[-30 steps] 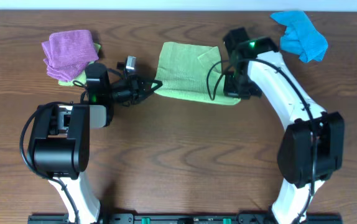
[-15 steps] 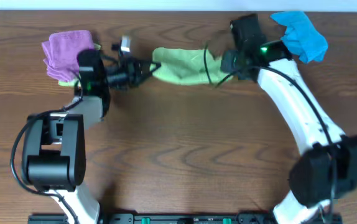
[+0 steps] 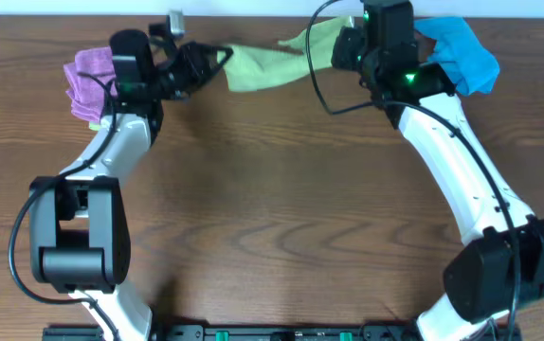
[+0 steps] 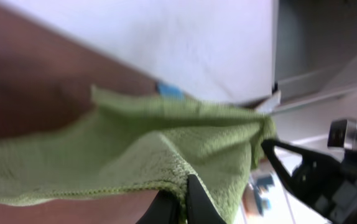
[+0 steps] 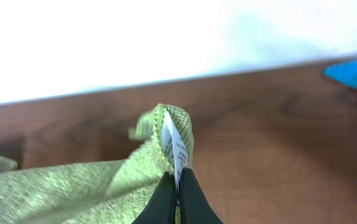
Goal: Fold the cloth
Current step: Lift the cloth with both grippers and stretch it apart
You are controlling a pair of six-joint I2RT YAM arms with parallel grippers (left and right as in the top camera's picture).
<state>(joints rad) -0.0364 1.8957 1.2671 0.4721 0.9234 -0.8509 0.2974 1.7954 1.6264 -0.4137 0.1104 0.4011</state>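
Observation:
My left gripper should next move back and down to the bare tabletop nearer me [image 3: 242, 117] and let go of the cloth's corner, because the lime-green cloth [image 3: 262, 64] hangs lifted off the wood.
The lime-green cloth [image 3: 262, 64] hangs stretched between my two grippers at the far edge of the table, lifted off the wood. My left gripper [image 3: 217, 59] is shut on its left corner; the left wrist view shows the cloth [image 4: 135, 155] pinched between the black fingers [image 4: 183, 200]. My right gripper [image 3: 334, 45] is shut on the right corner; the right wrist view shows the fingers [image 5: 177, 193] clamped on the cloth's hem and white label [image 5: 173, 143].
A bright blue cloth [image 3: 462, 52] lies crumpled at the far right. A purple cloth [image 3: 87, 76] sits on a paler green folded cloth [image 3: 97, 123] at the far left. The table's far edge [image 3: 253, 17] meets a white wall.
Both grippers have carried the cloth away from me, from mid-table to the far edge. The cloth has gone from lying flat to lifted and stretched between them.

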